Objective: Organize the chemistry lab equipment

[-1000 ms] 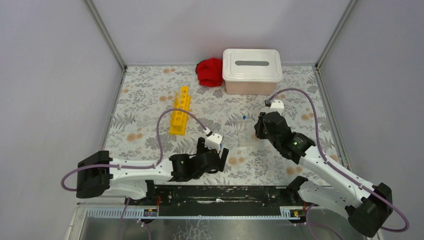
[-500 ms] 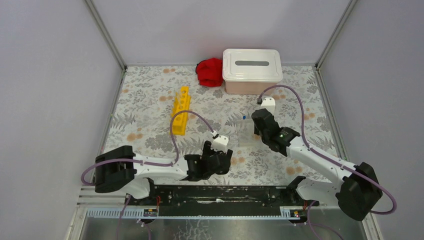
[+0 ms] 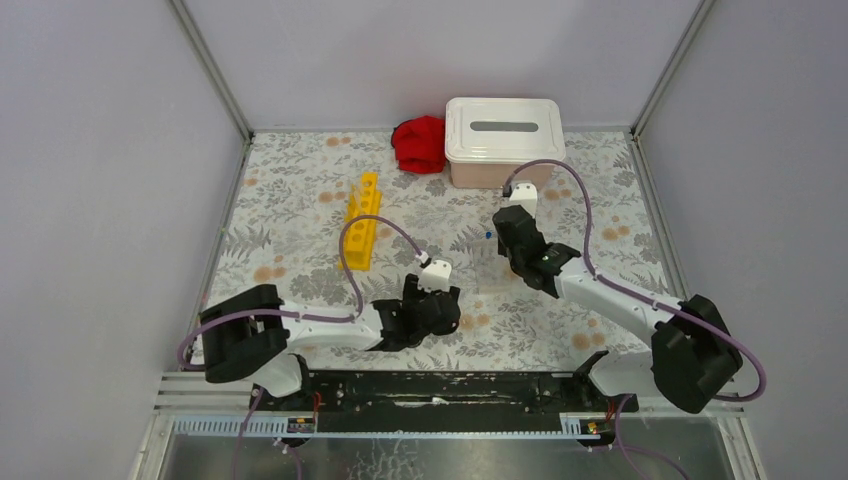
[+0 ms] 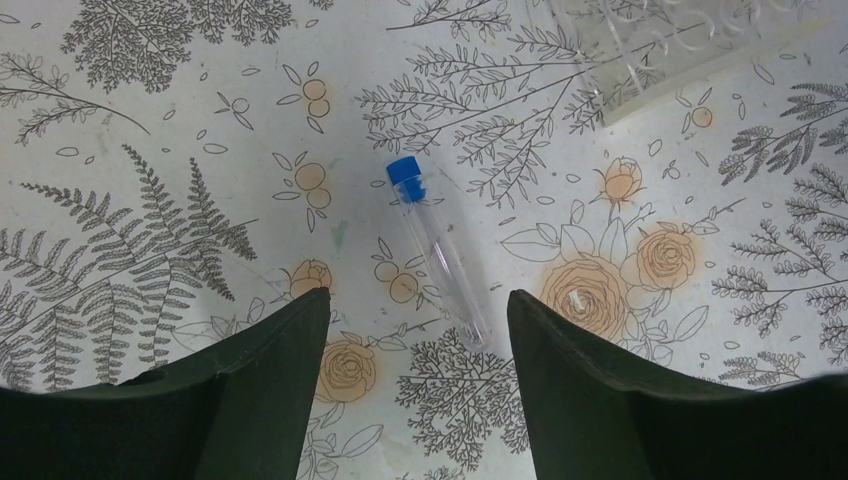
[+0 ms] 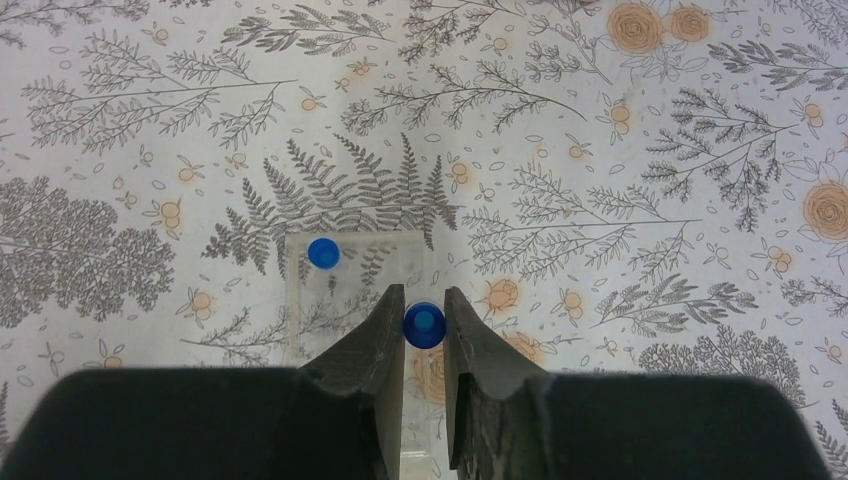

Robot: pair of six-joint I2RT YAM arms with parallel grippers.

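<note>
My right gripper holds the upright tube by its cap above the clear rack's empty far corner (image 5: 402, 260) beside the standing tube. Next it will lower the tube into that corner and let go of the cap.
A clear blue-capped tube (image 4: 437, 250) lies flat on the flowered table. Its bottom end reaches in between the tips of my left gripper (image 4: 418, 294), which hangs open just over it without touching. My right gripper (image 5: 424, 300) is shut on the blue cap of a second tube (image 5: 424, 325), held upright over a clear plastic rack (image 5: 300, 330). Another capped tube (image 5: 323, 252) stands in that rack's far left corner. The yellow test-tube rack (image 3: 362, 222) lies at the left middle. The pinkish bin with white lid (image 3: 505, 140) is at the back.
A red cloth (image 3: 420, 143) lies just left of the bin. A corner of the clear rack (image 4: 680, 40) shows beyond the lying tube. Grey walls with metal posts close the table on three sides.
My right arm has swung back and left with its tube, over the clear rack. My left arm has shifted right and its jaws have narrowed a little.
</note>
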